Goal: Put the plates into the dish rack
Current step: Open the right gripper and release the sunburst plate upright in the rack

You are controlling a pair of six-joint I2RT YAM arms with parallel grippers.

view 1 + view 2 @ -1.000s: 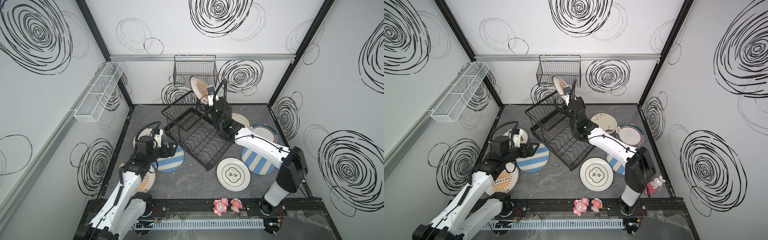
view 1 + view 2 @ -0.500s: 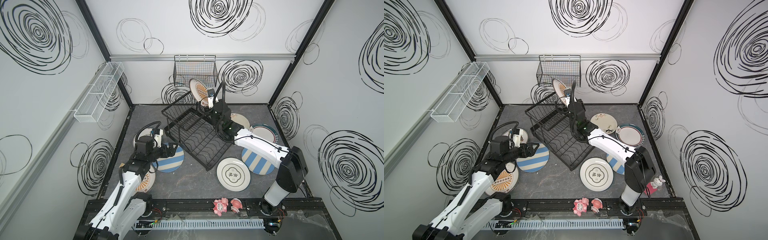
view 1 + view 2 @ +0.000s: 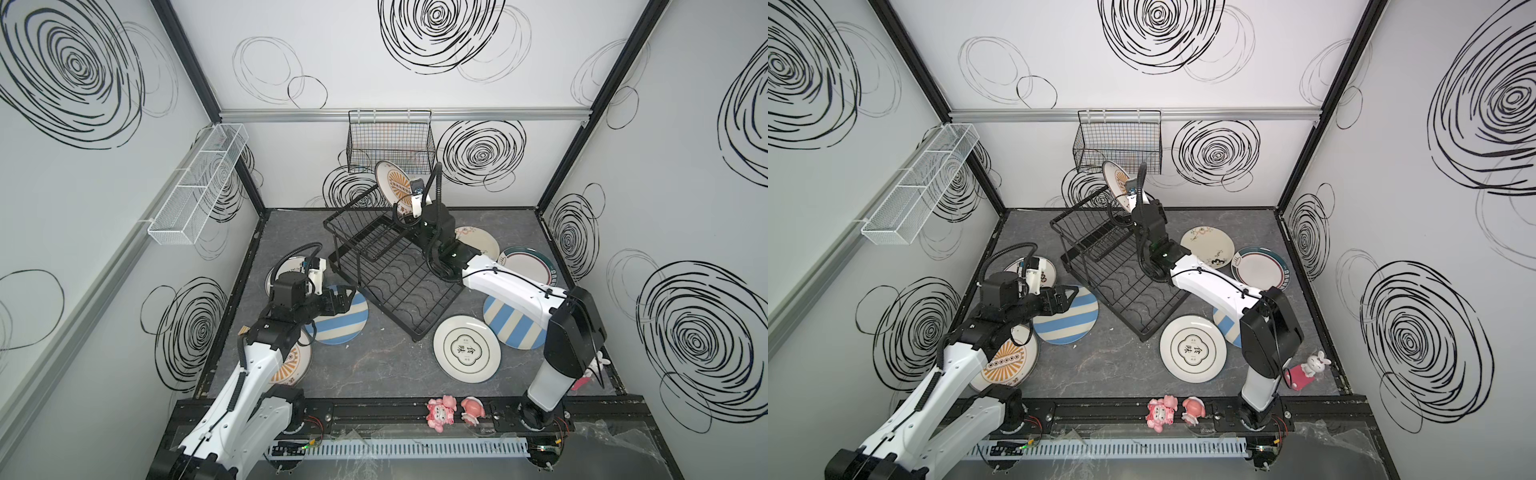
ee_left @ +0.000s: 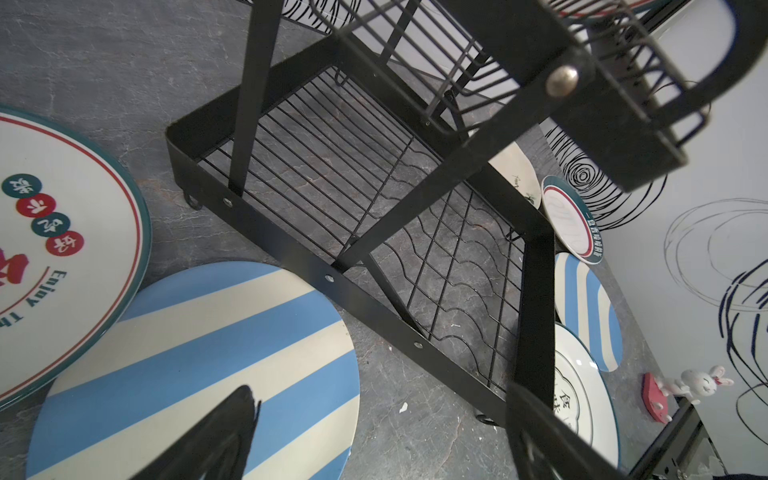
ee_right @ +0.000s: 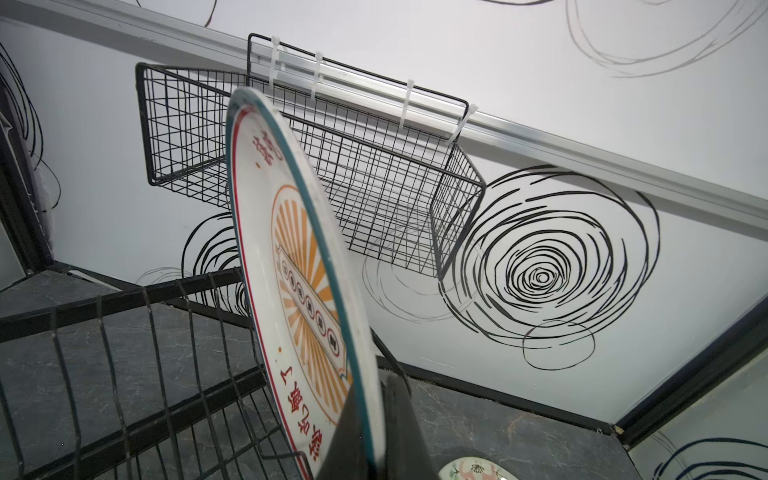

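I will move my right gripper slightly outward toward the upper basket's far end (image 3: pixel 390 208) (image 5: pixel 254 400) and let go of the orange sunburst plate, because that end is just outward beside the gripper.
The black wire dish rack (image 3: pixel 390 270) (image 3: pixel 1113 266) stands mid-table with nothing in it. My right gripper (image 5: pixel 370 399) is shut on the lower rim of an orange sunburst plate (image 3: pixel 390 183) (image 3: pixel 1113 176) (image 5: pixel 299 266). It holds the plate on edge above the rack's far end, by the raised upper basket. My left gripper (image 3: pixel 347 297) (image 4: pixel 380 395) hangs open and holds nothing. It is over the edge of a blue-striped plate (image 3: pixel 338 318) (image 4: pixel 199 365) lying flat beside the rack.
Flat on the table lie a second sunburst plate (image 3: pixel 291 365), a red-lettered plate (image 4: pixel 62 249), a medallion plate (image 3: pixel 467 349), a striped plate (image 3: pixel 513 326), a teal-rimmed plate (image 3: pixel 528 266) and a drawn plate (image 3: pixel 478 243). A black grid basket (image 3: pixel 390 143) and a white mesh basket (image 3: pixel 199 183) hang on the walls. Pink figurines (image 3: pixel 440 411) stand in front.
The right gripper has shifted the sunburst plate slightly left and lower over the rack's far end. The left arm has stayed still.
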